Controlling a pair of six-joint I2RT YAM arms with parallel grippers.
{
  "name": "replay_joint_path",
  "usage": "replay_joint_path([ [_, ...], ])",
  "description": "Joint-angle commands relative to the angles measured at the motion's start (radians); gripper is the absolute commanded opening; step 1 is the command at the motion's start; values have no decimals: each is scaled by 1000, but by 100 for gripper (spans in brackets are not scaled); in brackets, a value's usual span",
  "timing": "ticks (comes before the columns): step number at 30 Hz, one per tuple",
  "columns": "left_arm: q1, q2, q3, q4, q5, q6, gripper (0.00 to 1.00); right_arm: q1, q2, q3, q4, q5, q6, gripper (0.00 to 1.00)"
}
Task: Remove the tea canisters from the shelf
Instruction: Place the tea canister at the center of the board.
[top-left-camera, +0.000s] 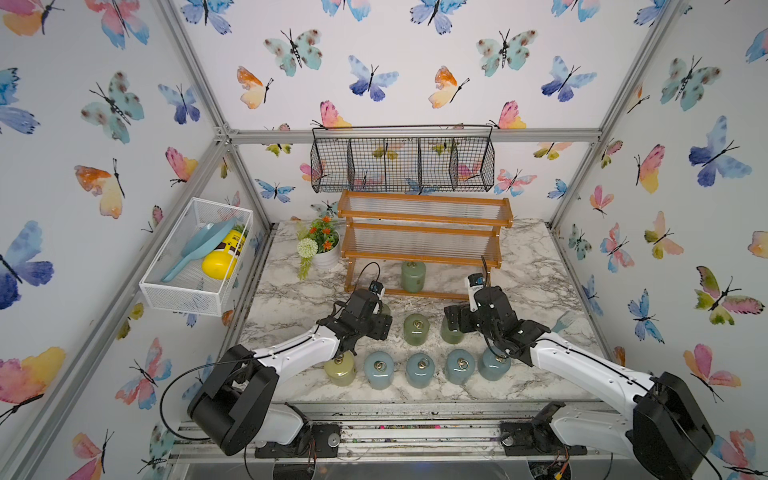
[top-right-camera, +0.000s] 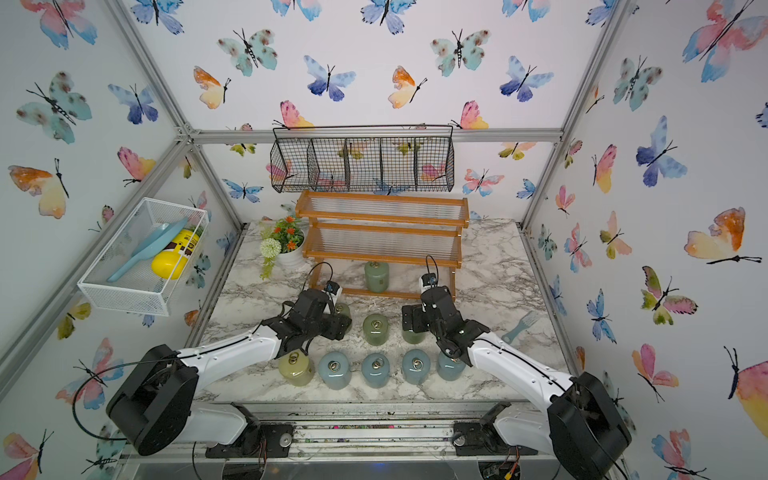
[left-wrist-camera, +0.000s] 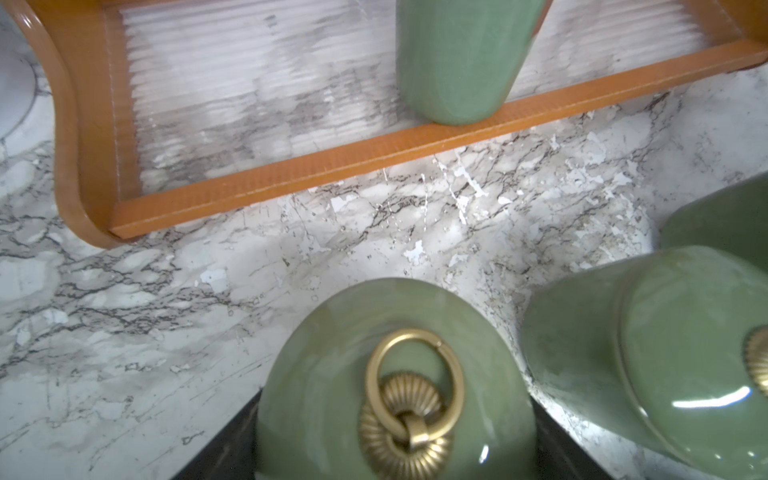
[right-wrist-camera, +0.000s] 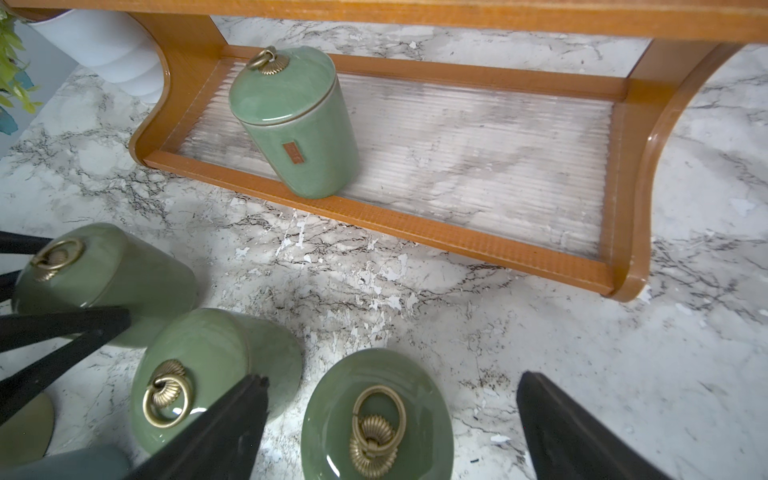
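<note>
The green canister in my left gripper should go back next for release on the marble (top-left-camera: 381, 341) beside the nearest green canister, at the left end of that row.
The shelf (top-left-camera: 424, 222) (right-wrist-camera: 415, 228) holds one sage green tea canister (top-left-camera: 412, 276) (right-wrist-camera: 299, 124) on its lowest tier. The upper tiers are bare. My left gripper (left-wrist-camera: 395, 407) (top-left-camera: 384, 309) is shut on a green canister (left-wrist-camera: 332, 374) standing on the marble in front of the shelf. My right gripper (right-wrist-camera: 392, 378) (top-left-camera: 451, 322) hangs open over another green canister (right-wrist-camera: 376, 415), with a gap on each side. A third green canister (top-left-camera: 416, 329) stands between them. Nearer the front is a row with one cream-yellow canister (top-left-camera: 340, 368) and several pale blue ones (top-left-camera: 420, 370).
A white flower pot (top-left-camera: 326, 253) stands at the shelf's left end. A black wire basket (top-left-camera: 403, 160) hangs above the shelf. On the left wall, a white mesh basket (top-left-camera: 195, 257) holds a yellow bottle and a blue scoop. A pale blue fork (top-left-camera: 563, 322) lies at the right.
</note>
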Motion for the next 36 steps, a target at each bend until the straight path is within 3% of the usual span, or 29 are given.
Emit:
replay_joint_path([
  [1,-32,-15,9,60,-54,-23,74,3,-12,-9,-8,-5,7,100],
  [18,-78,-19,-40,43,-115,-58,79,3,-20,-15,-11,-5,2,100],
  [32,-86,-90,-21,16,-154,-70,99,3,23,66,-44,-22,-65,100],
  [36,-86,-148,-6,-4,-195,-70,98,3,63,105,-35,-43,-90,100],
])
